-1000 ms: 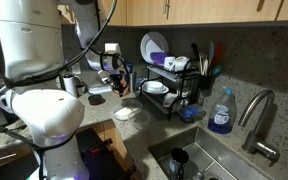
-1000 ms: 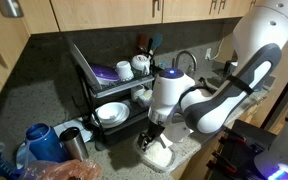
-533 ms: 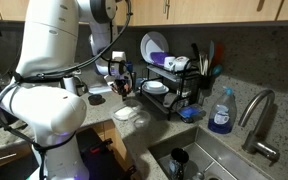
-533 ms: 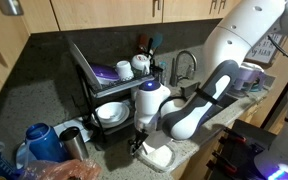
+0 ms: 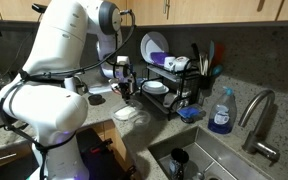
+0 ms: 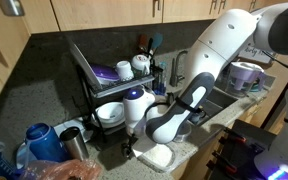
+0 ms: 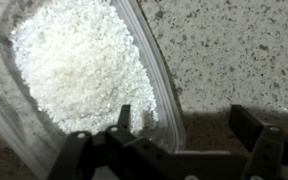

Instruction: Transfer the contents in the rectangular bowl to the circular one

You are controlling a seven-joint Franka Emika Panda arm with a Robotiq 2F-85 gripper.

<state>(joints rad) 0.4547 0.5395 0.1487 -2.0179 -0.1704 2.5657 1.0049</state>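
The rectangular bowl's rim (image 7: 172, 116) already runs between my gripper's two open fingers. My gripper will go slightly lower next and close them onto that rim.
The rectangular bowl (image 7: 79, 60), translucent plastic and filled with white grains, fills the upper left of the wrist view. It sits at the counter corner in both exterior views (image 5: 131, 116) (image 6: 157, 155). My gripper (image 7: 184, 125) is open and low over the bowl's near end. The bowl's rim runs between the fingers: one fingertip (image 7: 124, 115) is over the grains, and the opposite one is outside over bare counter. Nothing is gripped. In the exterior views the gripper (image 5: 125, 92) (image 6: 136, 147) hangs just above the bowl. The circular one, of clear plastic, is just in front of and to the right of the rectangular bowl in the first exterior view.
A black dish rack (image 5: 169, 85) (image 6: 109, 95) with white bowls and a purple plate stands right behind the container. A sink (image 5: 199, 160), a faucet (image 5: 256, 120) and a blue soap bottle (image 5: 221, 112) lie to one side. Mugs and a blue water bottle (image 6: 39, 140) crowd the counter corner.
The arm has swung over and lowered, bringing the open gripper down to the end of the rectangular bowl. The bowl itself has not moved.
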